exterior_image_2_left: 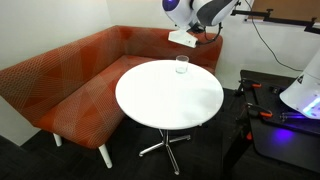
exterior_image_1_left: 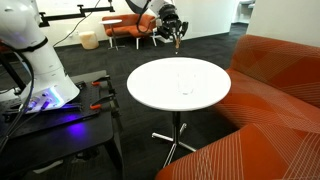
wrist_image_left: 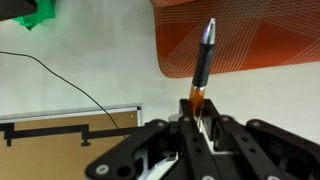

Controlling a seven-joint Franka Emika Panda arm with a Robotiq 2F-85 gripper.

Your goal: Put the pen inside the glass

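Note:
My gripper should lower the pen, pointing down, into the glass's opening (exterior_image_2_left: 182, 58) and let go of the pen's orange-brown end, because the glass stands upright below my gripper.
The pen (wrist_image_left: 201, 68) is orange-brown with a silver tip and stands out between the fingers of my gripper (wrist_image_left: 197, 122), which is shut on it. In an exterior view the gripper (exterior_image_1_left: 175, 33) hangs above the far edge of the round white table (exterior_image_1_left: 150, 90) with the pen (exterior_image_1_left: 177, 43) pointing down. The clear glass (exterior_image_2_left: 182, 65) stands upright near the table's far edge and also shows faintly in an exterior view (exterior_image_1_left: 183, 80). The gripper (exterior_image_2_left: 190, 36) is above and slightly beyond the glass, apart from it.
An orange patterned sofa (exterior_image_2_left: 70, 80) curves around the table (exterior_image_2_left: 150, 100). A black cart with cables and a lit device (exterior_image_1_left: 45, 105) stands under the robot base. Orange chairs (exterior_image_1_left: 125, 30) stand in the background.

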